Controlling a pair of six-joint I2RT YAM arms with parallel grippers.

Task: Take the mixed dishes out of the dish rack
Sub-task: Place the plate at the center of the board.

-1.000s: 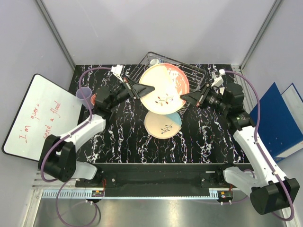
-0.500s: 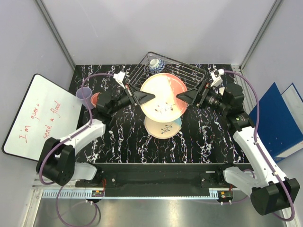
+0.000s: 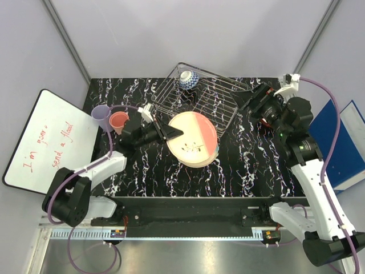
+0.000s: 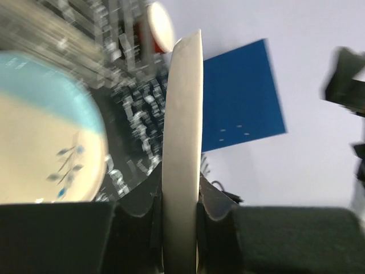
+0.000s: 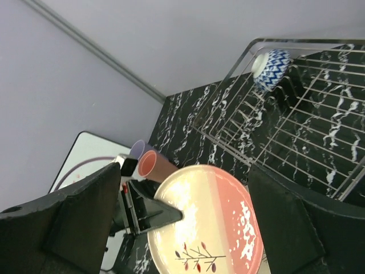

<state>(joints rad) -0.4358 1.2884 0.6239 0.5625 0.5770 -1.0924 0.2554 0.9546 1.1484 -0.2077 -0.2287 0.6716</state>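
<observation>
I should move my left gripper down to release the cream and pink plate onto the cream and blue plate [image 3: 214,153] [image 4: 45,142], which lies below the gripper, since both nearly align.
My left gripper [image 3: 173,132] is shut on the near-left rim of the cream and pink plate [image 3: 194,138], which is held flat over the cream and blue plate [image 3: 214,153]; only a sliver of that one shows from above. In the left wrist view the held plate [image 4: 182,114] stands edge-on between the fingers, with the blue plate [image 4: 45,142] under it. My right gripper [image 3: 250,100] hovers open, raised beside the dish rack's [image 3: 222,97] right end, holding nothing. A blue-white bowl [image 3: 189,79] sits in the rack's back left corner.
A lavender cup [image 3: 101,116] and a pink cup [image 3: 119,121] stand on the black marble table left of the plates. A whiteboard [image 3: 45,142] leans at the left and blue binders [image 3: 336,142] stand at the right. Grey walls close in the back.
The right gripper opened, let go of the pink plate and pulled back up to the right. The left gripper carried the plate from above the rack down over the blue plate.
</observation>
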